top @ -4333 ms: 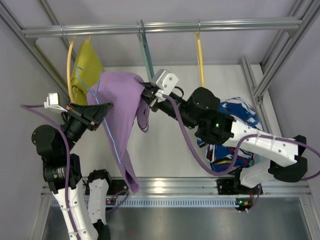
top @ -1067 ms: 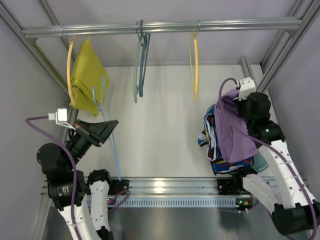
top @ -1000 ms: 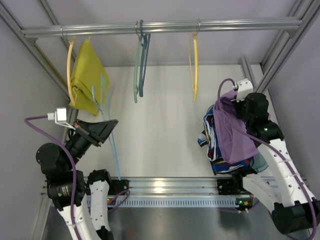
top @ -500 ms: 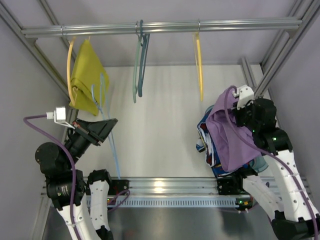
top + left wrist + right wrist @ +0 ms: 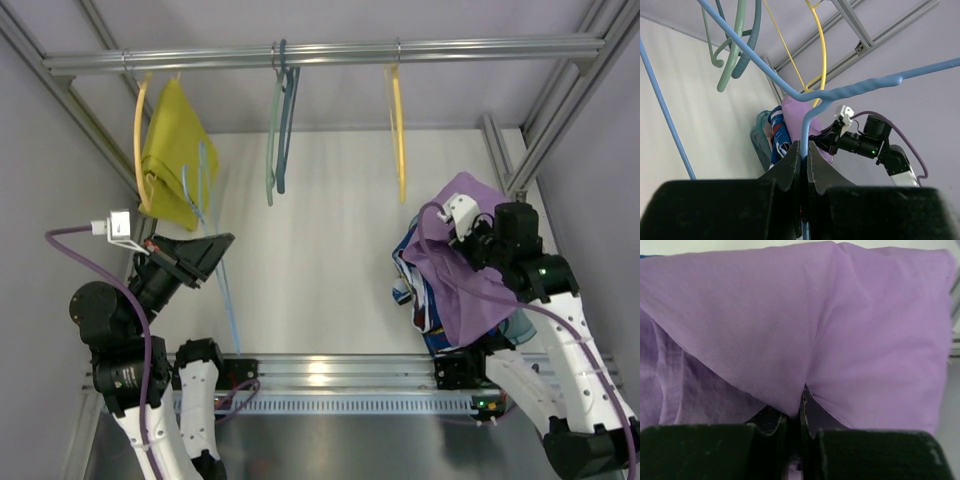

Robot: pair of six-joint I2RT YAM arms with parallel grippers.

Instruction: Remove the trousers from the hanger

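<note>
The left gripper carries the emptied hanger outward to the free part of the bar (image 5: 246, 60) beside the teal-green hanger next, hooks it there and releases.
The lilac-purple trousers (image 5: 462, 270) are off the hanger and hang from my right gripper (image 5: 452, 232) over the pile of patterned clothes at the right. In the right wrist view the gripper (image 5: 796, 407) is shut on a fold of the trousers (image 5: 790, 325), which fill the view. The pale light-blue hanger (image 5: 222, 280) is bare at the left. My left gripper (image 5: 205, 252) is shut on its wire; in the left wrist view the jaws (image 5: 803, 150) pinch the wire of the hanger (image 5: 850, 90). The trousers also show far off in the left wrist view (image 5: 792, 117).
A rail (image 5: 330, 52) crosses the top. It carries a mustard-yellow garment (image 5: 172, 150) on a yellow hanger, a teal-green hanger (image 5: 278, 120), a grey-blue hanger and an empty yellow hanger (image 5: 397, 120). Blue-white-red patterned clothes (image 5: 420, 290) lie in a pile at the right.
My right gripper has carried the trousers from the hanger to the right, over the patterned clothes, and has now swung them a little left. My left gripper still holds the bare hanger.
</note>
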